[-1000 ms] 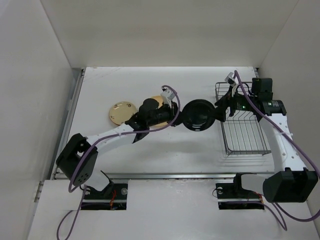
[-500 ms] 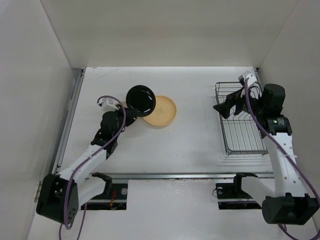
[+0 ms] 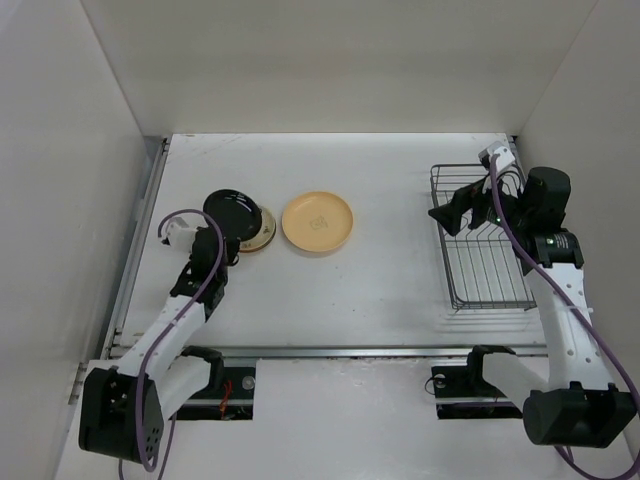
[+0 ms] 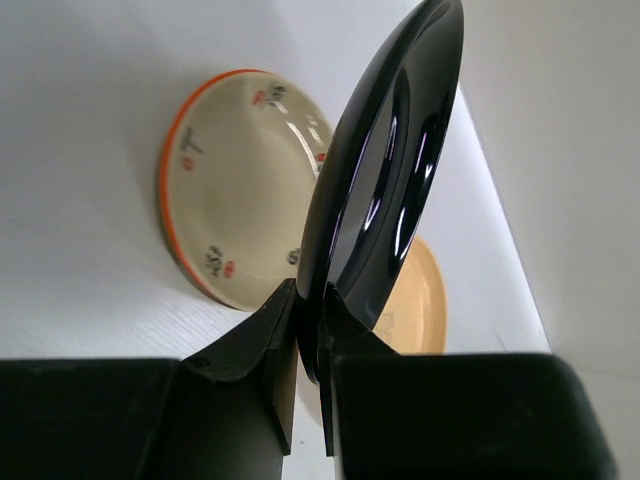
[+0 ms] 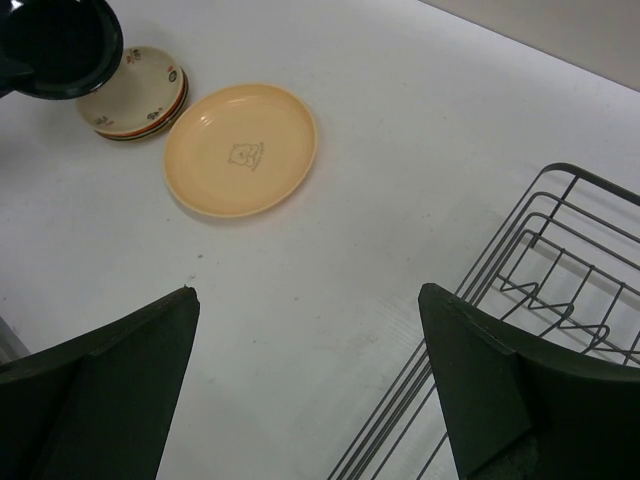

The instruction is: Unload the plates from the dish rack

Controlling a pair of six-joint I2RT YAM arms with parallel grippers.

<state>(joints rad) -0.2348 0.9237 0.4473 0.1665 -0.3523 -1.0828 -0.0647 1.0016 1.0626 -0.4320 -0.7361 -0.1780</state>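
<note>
The black plate hangs just above the stack, so it goes down with my left gripper next and is released onto the cream plate with an orange rim [image 3: 263, 232] [image 4: 235, 190].
A glossy black plate [image 3: 232, 207] stands tilted on edge, pinched at its lower rim by my left gripper [image 3: 226, 232], which is shut on it. In the left wrist view the black plate [image 4: 385, 190] hangs just above a cream plate with an orange rim [image 4: 235, 190], the top of a small stack [image 3: 257, 229]. A peach plate [image 3: 317, 222] with a small drawing in its middle lies flat to the right of the stack. My right gripper [image 3: 445, 217] stands open and holds nothing at the left edge of the grey wire dish rack [image 3: 487, 262]. No plate shows in the rack.
White walls close in the table [image 3: 380, 290] on the left, back and right. The rack sits close to the right wall. A raised metal rail [image 3: 140, 240] runs along the table's left edge beside my left arm.
The left arm has carried the black plate leftward from the table's middle, past the peach plate, to above the stack. The right gripper let go, opened and drew back to the rack.
</note>
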